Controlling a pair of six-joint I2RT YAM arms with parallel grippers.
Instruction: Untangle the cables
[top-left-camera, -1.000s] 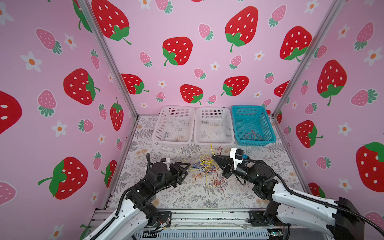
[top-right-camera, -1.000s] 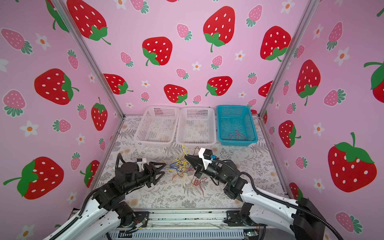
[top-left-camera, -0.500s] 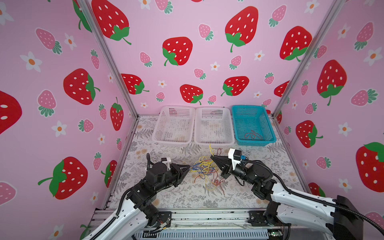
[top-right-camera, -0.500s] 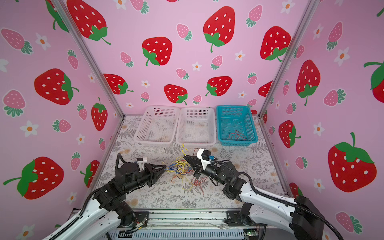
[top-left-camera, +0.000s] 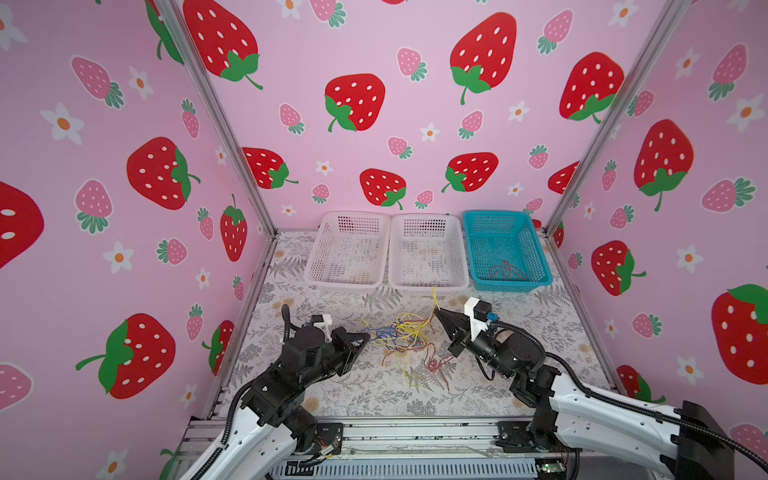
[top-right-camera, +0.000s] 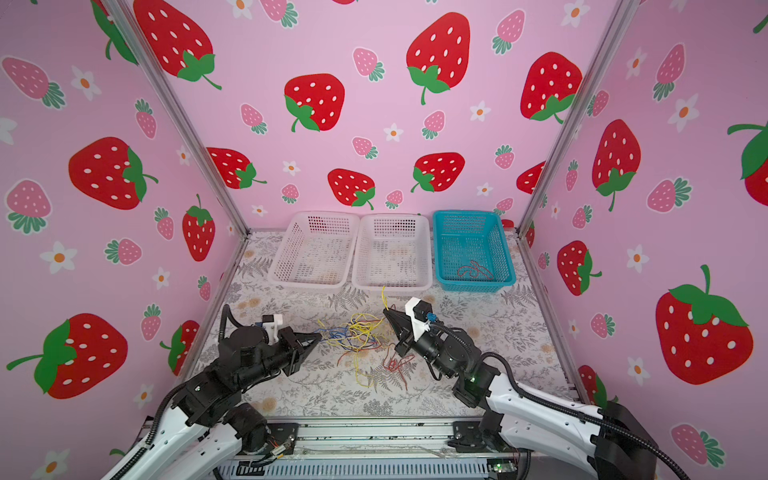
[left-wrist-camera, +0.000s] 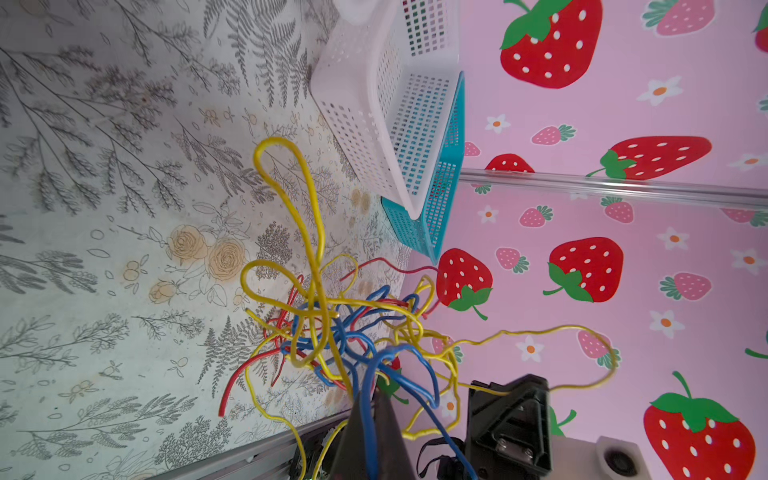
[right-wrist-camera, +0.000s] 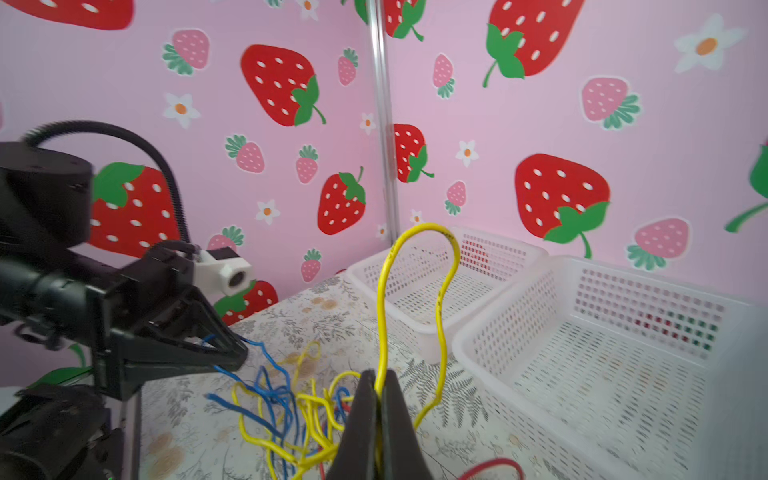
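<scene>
The yellow cable (right-wrist-camera: 384, 299) still runs into the tangle, so next my right gripper draws away from my left gripper, over the bare tabletop, and releases it.
A tangle of thin yellow, blue and red cables (top-left-camera: 401, 338) (top-right-camera: 353, 334) lies mid-table between the two arms. My left gripper (top-left-camera: 368, 335) (top-right-camera: 320, 335) is at the tangle's left edge, shut on a blue cable (left-wrist-camera: 368, 399) that runs between its jaws. My right gripper (top-left-camera: 436, 311) (top-right-camera: 385, 311) is at the tangle's right edge, shut on a yellow cable (right-wrist-camera: 384, 299) whose loop rises above the fingertips. In the right wrist view my left gripper (right-wrist-camera: 239, 353) shows with blue cable at its tip. Loose red cable (top-left-camera: 434, 363) lies nearer the front.
At the back stand a row of baskets: two white ones (top-left-camera: 320, 266) (top-left-camera: 461, 266) and a blue basket (top-left-camera: 540, 270) with a red cable (top-left-camera: 505, 270) inside. Pink strawberry walls close three sides; a metal rail (top-left-camera: 415, 432) runs along the front.
My left gripper has closed from open onto a blue cable at the tangle's edge and moved slightly left. My right gripper has stayed shut on the yellow cable, shifting slightly.
</scene>
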